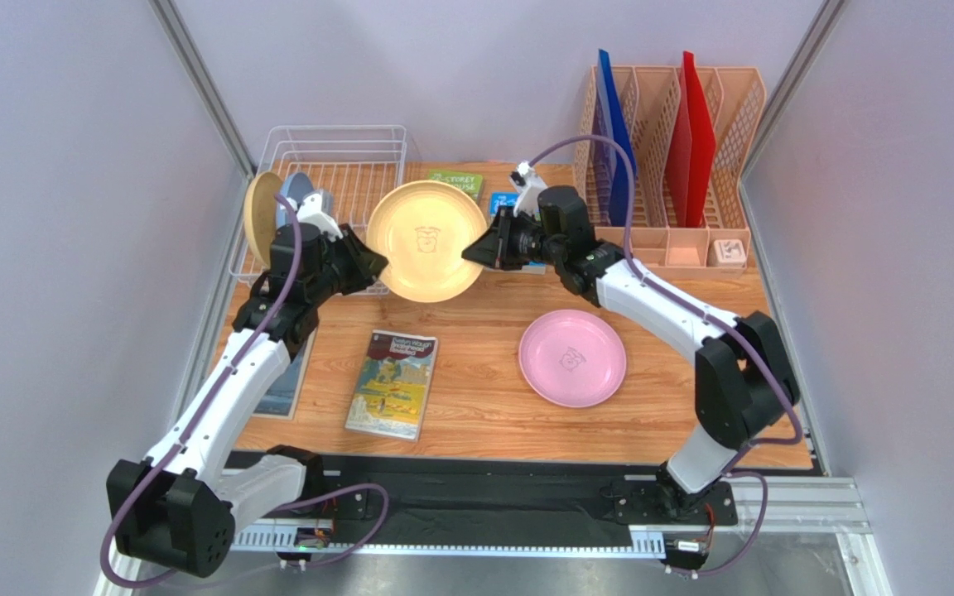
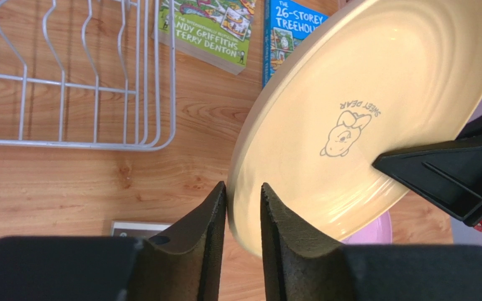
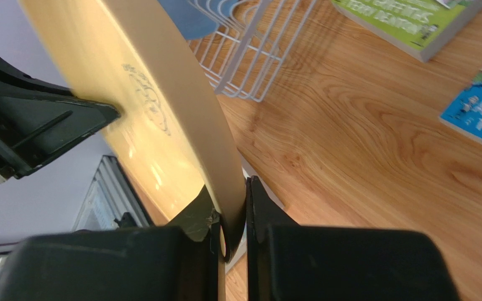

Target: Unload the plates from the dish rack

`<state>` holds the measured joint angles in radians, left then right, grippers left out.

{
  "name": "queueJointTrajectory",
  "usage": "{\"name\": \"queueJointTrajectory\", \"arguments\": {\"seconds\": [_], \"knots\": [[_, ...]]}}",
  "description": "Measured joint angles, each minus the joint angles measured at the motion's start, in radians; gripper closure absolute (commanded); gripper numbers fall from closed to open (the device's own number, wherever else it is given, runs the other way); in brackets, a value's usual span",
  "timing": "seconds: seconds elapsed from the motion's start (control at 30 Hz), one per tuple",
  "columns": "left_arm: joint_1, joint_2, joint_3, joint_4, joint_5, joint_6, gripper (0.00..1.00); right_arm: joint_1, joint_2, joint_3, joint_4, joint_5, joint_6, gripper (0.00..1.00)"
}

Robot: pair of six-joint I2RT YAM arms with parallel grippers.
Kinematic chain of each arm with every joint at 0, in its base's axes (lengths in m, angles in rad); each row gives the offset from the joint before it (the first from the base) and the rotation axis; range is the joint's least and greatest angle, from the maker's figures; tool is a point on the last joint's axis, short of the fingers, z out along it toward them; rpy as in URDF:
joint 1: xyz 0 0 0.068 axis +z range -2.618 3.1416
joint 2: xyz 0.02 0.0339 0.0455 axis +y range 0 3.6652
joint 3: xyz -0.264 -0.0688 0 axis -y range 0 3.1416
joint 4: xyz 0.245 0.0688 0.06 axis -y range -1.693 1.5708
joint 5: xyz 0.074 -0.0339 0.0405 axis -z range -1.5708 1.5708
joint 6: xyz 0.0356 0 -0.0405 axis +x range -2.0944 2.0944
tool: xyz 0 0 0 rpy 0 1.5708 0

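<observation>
My right gripper draws the cream-tan plate back next, lowers it onto the empty pink plate [image 1: 573, 359] and releases, as that plate lies flat below and back from it.
A cream-tan plate [image 1: 426, 242] hangs tilted in the air between my two grippers. My left gripper [image 1: 370, 263] is shut on its left rim; in the left wrist view [image 2: 243, 200] the rim [image 2: 350, 125] sits between the pads. My right gripper [image 1: 476, 246] is shut on the right rim, seen pinched in the right wrist view [image 3: 232, 213]. The white wire dish rack [image 1: 333, 149] at the back left holds the second cream-tan plate [image 1: 264, 217] and a light blue plate [image 1: 297, 193], both on edge. The pink plate [image 1: 573, 358] lies flat on the table.
A book [image 1: 393, 383] lies near the table's middle front, another [image 1: 283, 385] under my left arm. A green book [image 1: 457, 184] and a blue book [image 1: 503, 203] lie behind the held plate. A peach file organiser [image 1: 675, 137] with blue and red folders stands at the back right.
</observation>
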<state>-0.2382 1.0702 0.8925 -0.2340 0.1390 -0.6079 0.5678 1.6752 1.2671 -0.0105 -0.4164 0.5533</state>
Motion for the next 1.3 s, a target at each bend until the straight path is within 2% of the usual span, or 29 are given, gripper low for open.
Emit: {"name": "queueJointTrajectory", "arguments": {"seconds": [0.07, 0.17, 0.33, 0.5, 0.77, 0.93, 1.2, 1.3], "knots": [[-0.006, -0.01, -0.001, -0.017, -0.028, 0.011, 0.31, 0.005, -0.056, -0.051, -0.028, 0.067, -0.01, 1.0], [-0.014, -0.06, -0.01, -0.017, -0.076, 0.041, 0.18, -0.003, -0.172, -0.158, -0.117, 0.172, -0.027, 1.0], [-0.017, -0.203, -0.07, -0.008, -0.22, 0.105, 0.17, -0.082, -0.398, -0.299, -0.309, 0.325, -0.039, 1.0], [-0.017, -0.297, -0.156, 0.048, -0.377, 0.187, 0.16, -0.166, -0.639, -0.424, -0.49, 0.452, 0.022, 1.0], [-0.017, -0.291, -0.183, 0.111, -0.517, 0.275, 0.16, -0.172, -0.916, -0.619, -0.71, 0.52, 0.162, 0.99], [-0.017, -0.276, -0.183, 0.116, -0.539, 0.278, 0.16, -0.173, -0.956, -0.65, -0.759, 0.545, 0.209, 0.97], [-0.017, -0.276, -0.191, 0.13, -0.586, 0.293, 0.16, -0.172, -0.874, -0.727, -0.715, 0.536, 0.23, 0.96], [-0.017, -0.278, -0.198, 0.132, -0.597, 0.301, 0.16, -0.173, -0.843, -0.737, -0.661, 0.509, 0.239, 0.89]]}}
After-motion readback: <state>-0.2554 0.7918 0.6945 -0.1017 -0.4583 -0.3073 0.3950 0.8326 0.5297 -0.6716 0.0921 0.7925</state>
